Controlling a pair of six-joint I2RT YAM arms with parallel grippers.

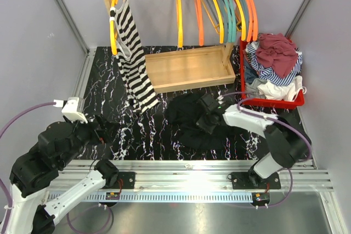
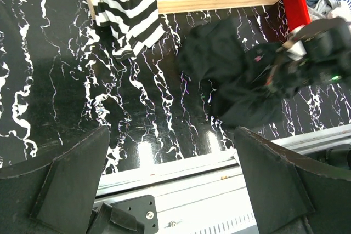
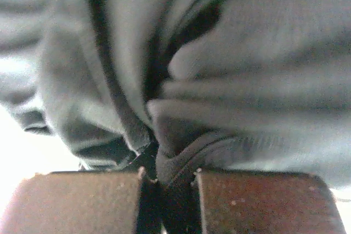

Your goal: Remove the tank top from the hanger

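Note:
I will next lift the black garment (image 1: 189, 127) with my right gripper, carry it outward over the red basket and lower it onto the heap, since clothes are gathered there.
A black-and-white striped tank top (image 1: 133, 64) hangs on a yellow hanger (image 1: 113, 20) at the left end of the wooden rack; its hem reaches the table and shows in the left wrist view (image 2: 123, 9). A black garment (image 1: 189, 127) hangs from my right gripper above the table's middle. My right gripper (image 1: 208, 114) is shut on a fold of this black garment (image 3: 247, 80), the cloth pinched between its fingers (image 3: 82, 201). My left gripper (image 1: 101, 130) is open and empty over the table's near left edge, well short of the tank top; its fingers (image 2: 60, 184) frame the front rail.
The wooden rack's base tray (image 1: 186, 67) stands at the back middle. Several empty yellow, orange and teal hangers (image 1: 219, 4) hang on its rail. A red basket (image 1: 271, 101) heaped with clothes sits at the right. Grey walls close in both sides.

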